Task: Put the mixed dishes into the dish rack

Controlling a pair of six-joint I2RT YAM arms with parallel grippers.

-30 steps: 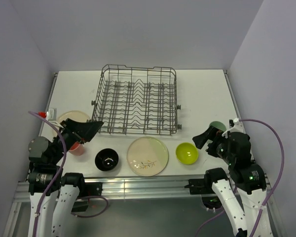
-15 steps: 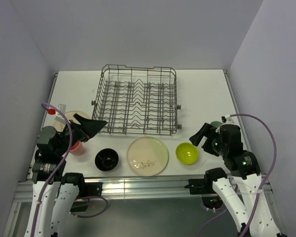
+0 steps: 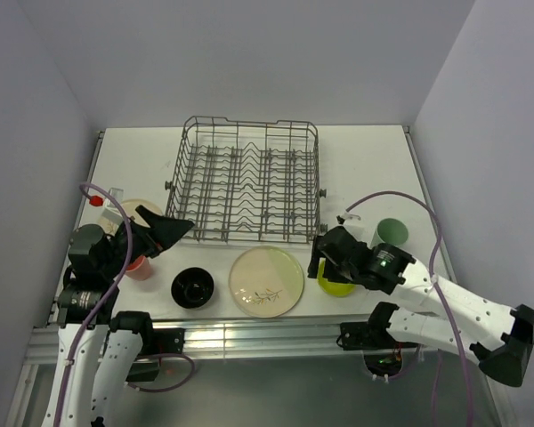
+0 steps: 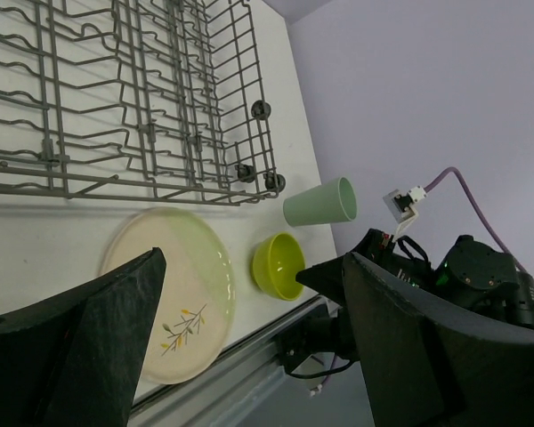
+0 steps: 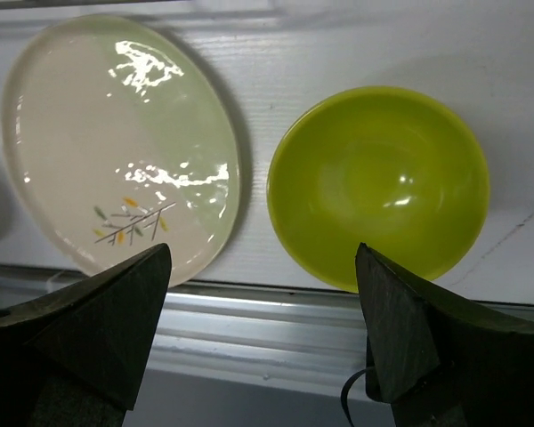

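Observation:
The robot's right gripper should next go down onto the lime bowl's rim (image 3: 319,272) (image 5: 271,205) beside the cream plate and close, since that rim is between its open fingers.
The grey wire dish rack (image 3: 246,182) stands empty at the table's middle back. In front of it lie a black bowl (image 3: 193,286), a cream plate with a leaf sprig (image 3: 266,280) and a lime-green bowl (image 3: 343,285). A mint-green cup (image 3: 391,232) stands to the right. My left gripper (image 3: 165,229) hangs open above a coral-pink cup (image 3: 140,265), half hiding a second cream plate (image 3: 125,211). My right gripper (image 3: 325,258) is open and empty over the lime bowl's left rim. Its wrist view shows the bowl (image 5: 378,187), the plate (image 5: 116,142) and the open gripper (image 5: 262,249).
An aluminium rail (image 3: 249,336) runs along the table's near edge. A small red cable plug (image 3: 93,201) sits on my left arm's camera. Purple walls close in left, right and back. The left wrist view shows the rack (image 4: 116,98), cup (image 4: 320,203) and right arm (image 4: 481,276).
My right arm has swung left and forward from beside the mint cup to over the lime bowl. The left arm shifted slightly, its gripper staying near the coral cup.

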